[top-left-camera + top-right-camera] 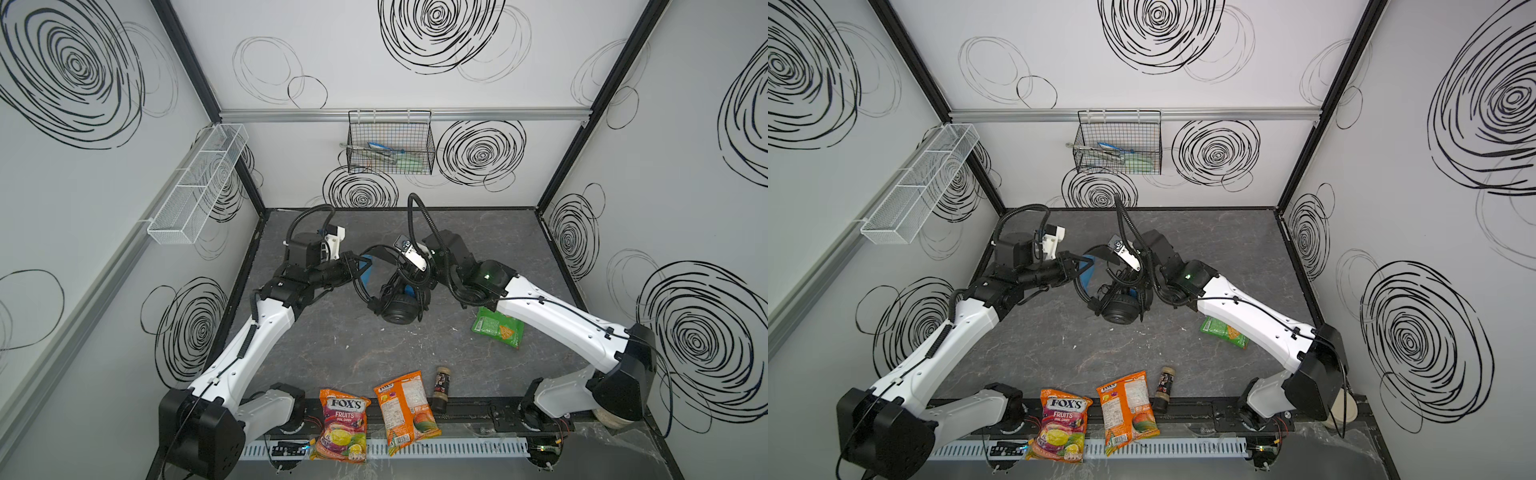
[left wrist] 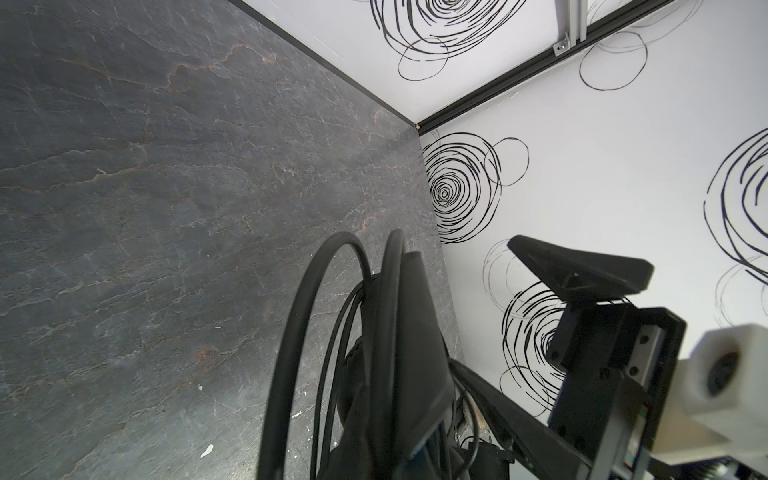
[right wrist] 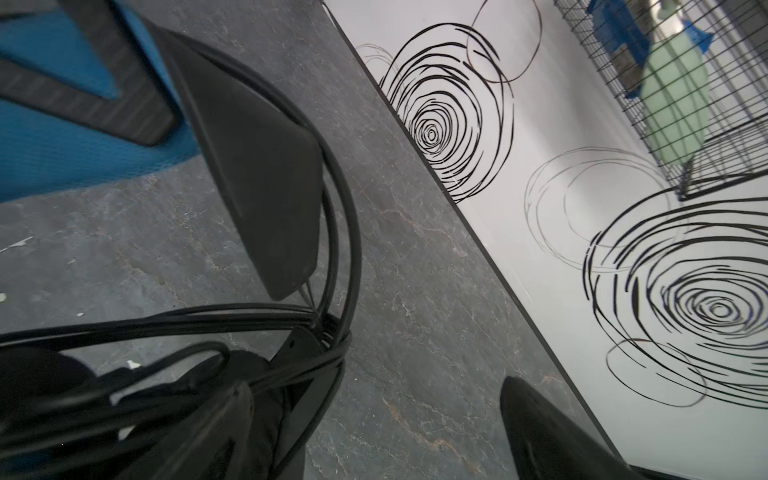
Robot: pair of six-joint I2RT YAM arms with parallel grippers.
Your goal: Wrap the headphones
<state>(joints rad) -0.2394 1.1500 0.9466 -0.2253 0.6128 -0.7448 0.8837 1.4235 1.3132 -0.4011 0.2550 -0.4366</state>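
Observation:
I need to carry the headband (image 1: 366,271) outward and down with my left gripper until the headphones rest on the bare tabletop there, and then let go of the headband.
The headphones (image 1: 401,309) hang in the air over mid-table in both top views, one round black cup (image 1: 1121,309) facing up and the blue headband (image 1: 366,271) raised to its left. My left gripper (image 1: 358,264) is shut on that headband; its ribbed finger presses on the blue band (image 3: 62,137) in the right wrist view. My right gripper (image 1: 407,276) hangs open just above the cups, with its fingers (image 3: 540,436) wide apart. Thin black cable (image 3: 166,320) runs in loops round the yokes beside it. The wire arch (image 2: 291,332) shows in the left wrist view.
A green snack bag (image 1: 498,328) lies under the right arm. A Fox's candy bag (image 1: 343,419), an orange bag (image 1: 405,409) and a small bottle (image 1: 440,388) sit at the front edge. A black wire basket (image 1: 390,143) and a white mesh shelf (image 1: 199,183) hang on the walls.

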